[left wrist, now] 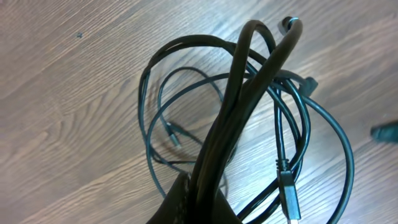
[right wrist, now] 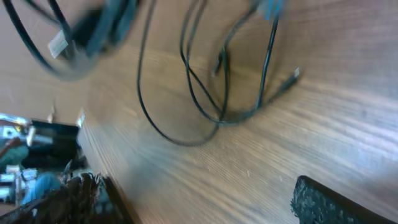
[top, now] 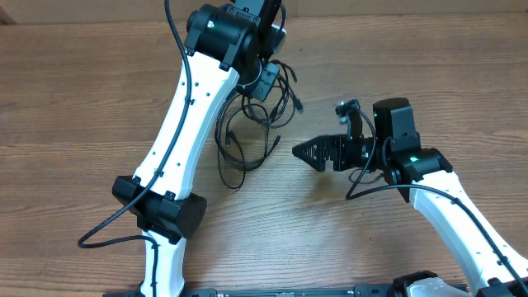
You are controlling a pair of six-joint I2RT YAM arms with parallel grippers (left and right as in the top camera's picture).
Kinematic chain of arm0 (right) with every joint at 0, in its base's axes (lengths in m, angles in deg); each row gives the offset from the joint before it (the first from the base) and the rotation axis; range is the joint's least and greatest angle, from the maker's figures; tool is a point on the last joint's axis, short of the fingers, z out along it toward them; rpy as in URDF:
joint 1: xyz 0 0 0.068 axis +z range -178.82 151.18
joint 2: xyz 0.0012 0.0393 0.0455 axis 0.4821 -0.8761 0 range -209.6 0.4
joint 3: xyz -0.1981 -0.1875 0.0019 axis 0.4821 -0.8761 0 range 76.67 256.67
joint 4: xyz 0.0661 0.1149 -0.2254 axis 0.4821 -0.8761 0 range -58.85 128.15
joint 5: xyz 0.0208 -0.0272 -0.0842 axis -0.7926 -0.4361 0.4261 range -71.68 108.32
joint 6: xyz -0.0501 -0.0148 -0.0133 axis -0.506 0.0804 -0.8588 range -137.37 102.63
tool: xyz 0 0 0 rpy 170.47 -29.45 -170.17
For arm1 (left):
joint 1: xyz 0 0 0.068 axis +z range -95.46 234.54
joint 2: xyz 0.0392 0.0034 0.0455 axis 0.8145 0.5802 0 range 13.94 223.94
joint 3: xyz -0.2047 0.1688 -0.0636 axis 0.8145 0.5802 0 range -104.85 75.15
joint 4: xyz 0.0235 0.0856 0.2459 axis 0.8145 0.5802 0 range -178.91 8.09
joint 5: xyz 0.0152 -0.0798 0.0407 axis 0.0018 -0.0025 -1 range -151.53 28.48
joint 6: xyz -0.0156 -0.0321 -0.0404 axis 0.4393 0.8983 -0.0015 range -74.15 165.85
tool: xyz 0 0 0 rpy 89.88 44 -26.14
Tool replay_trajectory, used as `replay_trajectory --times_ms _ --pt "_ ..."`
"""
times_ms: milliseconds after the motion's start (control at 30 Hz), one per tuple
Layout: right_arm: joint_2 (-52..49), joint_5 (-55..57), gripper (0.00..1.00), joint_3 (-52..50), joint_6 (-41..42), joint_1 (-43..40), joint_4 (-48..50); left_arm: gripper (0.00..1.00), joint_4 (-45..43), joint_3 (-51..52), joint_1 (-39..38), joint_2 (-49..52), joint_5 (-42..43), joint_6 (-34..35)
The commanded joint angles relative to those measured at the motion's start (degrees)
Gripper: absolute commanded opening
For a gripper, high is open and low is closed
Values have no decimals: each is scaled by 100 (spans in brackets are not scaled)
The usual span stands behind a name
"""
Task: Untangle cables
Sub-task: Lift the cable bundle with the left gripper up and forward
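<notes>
The bundle's loops cross below. I will raise my left gripper and swing it to the left in the overhead view, releasing the bundle over bare wood.
The cables [top: 238, 136] are thin black cords bunched in loops on the wooden table at upper centre. My left gripper [top: 266, 82] is over their top end, shut on a bundle of several strands. In the left wrist view the gripped cables [left wrist: 249, 87] run up from between the closed jaws of my left gripper [left wrist: 200, 202], and a USB plug [left wrist: 289, 196] hangs at the right. My right gripper [top: 299, 152] is open and holds nothing, its tip pointing left, a little to the right of the loops. In the blurred right wrist view the cables [right wrist: 205, 106] lie beyond the spread fingers [right wrist: 320, 202].
One loose plug end [top: 299, 107] lies just right of the bunch. The left arm's white link [top: 186, 124] crosses the table left of the loops. A thick black arm wire [top: 363, 186] hangs by the right wrist. The table's edge [right wrist: 93, 149] shows at the back.
</notes>
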Motion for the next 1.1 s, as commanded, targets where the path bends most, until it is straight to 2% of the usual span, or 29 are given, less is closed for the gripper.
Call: replay_trajectory --times_ms 0,167,367,467,800,1067 --pt "72 -81 100 70 800 15 522 4 66 -155 9 -24 -127 -769" --pt "72 -96 100 70 1187 17 1202 4 116 -155 -184 -24 -114 -964" --pt "72 -28 100 70 1261 17 1517 4 122 -155 -605 -24 -114 -1051" --pt "70 295 100 70 1261 15 1460 4 122 -155 -846 -24 -118 -1115" --pt "70 2765 100 70 1456 15 693 4 260 -273 -1213 -173 96 -1108" --pt "68 3121 100 70 1453 11 424 4 11 -273 -1128 -892 177 -1106"
